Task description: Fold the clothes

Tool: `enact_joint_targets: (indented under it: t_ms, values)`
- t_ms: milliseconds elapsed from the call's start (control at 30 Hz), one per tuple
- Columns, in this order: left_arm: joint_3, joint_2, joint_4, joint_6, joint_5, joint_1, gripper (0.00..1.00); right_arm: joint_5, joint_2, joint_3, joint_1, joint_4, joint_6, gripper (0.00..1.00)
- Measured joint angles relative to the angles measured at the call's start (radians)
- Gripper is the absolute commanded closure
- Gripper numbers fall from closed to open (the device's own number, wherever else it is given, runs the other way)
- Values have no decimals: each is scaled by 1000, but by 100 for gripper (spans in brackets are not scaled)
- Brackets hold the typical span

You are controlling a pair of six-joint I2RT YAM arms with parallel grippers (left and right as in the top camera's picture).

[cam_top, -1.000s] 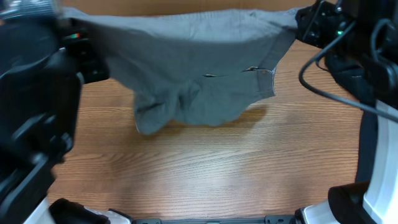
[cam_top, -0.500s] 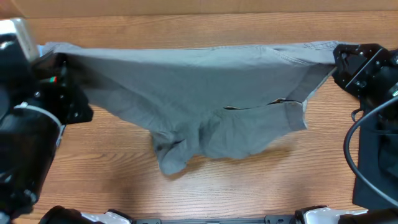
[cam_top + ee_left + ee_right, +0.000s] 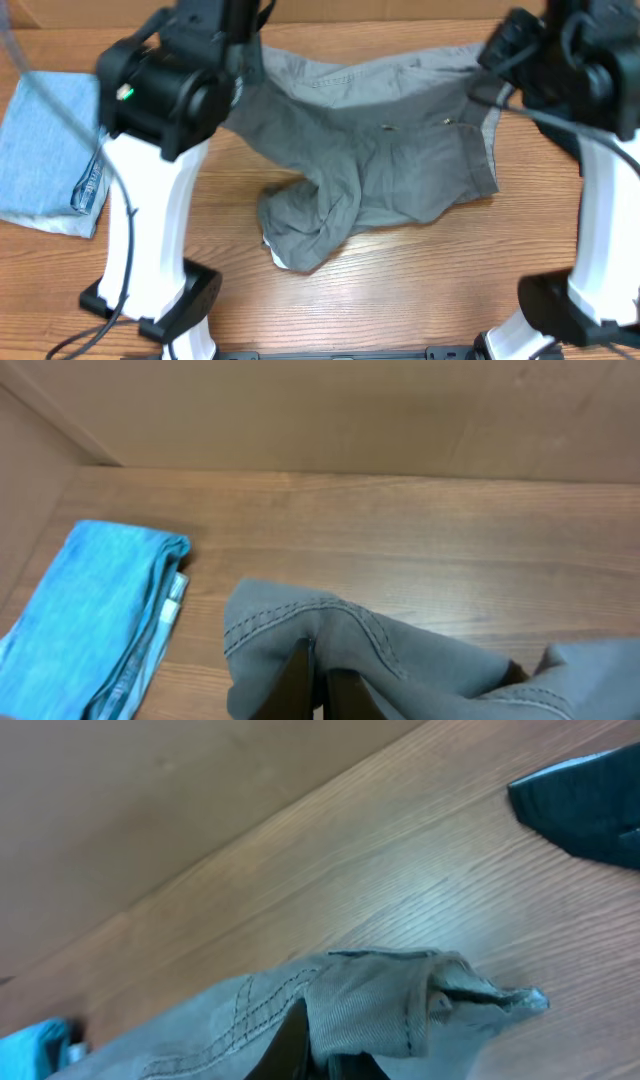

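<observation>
My right gripper brings the waistband corner of the shorts down next, away from my base, onto the bare wood by the back wall.
The mid-grey shorts hang stretched between both arms at the far side of the table, and their lower part lies bunched on the wood near the middle. My left gripper is shut on a seamed edge of the shorts. My right gripper is shut on the waistband corner of the shorts. In the overhead view both sets of fingers are hidden under the arms. A folded light-blue garment lies at the far left, also seen as the light-blue garment. A black garment lies on the right.
The wooden table ends at a brown back wall. The left arm's white column and the right arm's column stand on either side near the front edge.
Both arms have swung, still holding the shorts. The shorts have dropped lower, so their bottom now rests crumpled on the table. The light-blue garment has come into view at the left.
</observation>
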Motion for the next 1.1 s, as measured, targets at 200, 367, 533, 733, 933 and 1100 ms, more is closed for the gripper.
enact_joint_targets:
  t_ms: [200,367,533,733,933,1100]
  values:
    - [-1,274,159,0,87,140,95,33,293,-2,-26,257,0,96]
    - [-10,492,264,11,163,236,9,36,470,-6,-52,486,2,0]
    - [2,505,330,59,187,260,0,39,504,0,-60,549,-192,0]
    - [37,320,155,37,334,271,91,-9,449,10,-72,193,-299,52]
    - [50,311,-82,37,485,272,96,-132,439,13,-126,-47,-350,96]
    - [-26,211,-81,53,549,225,96,-216,434,8,-180,-101,-355,96]
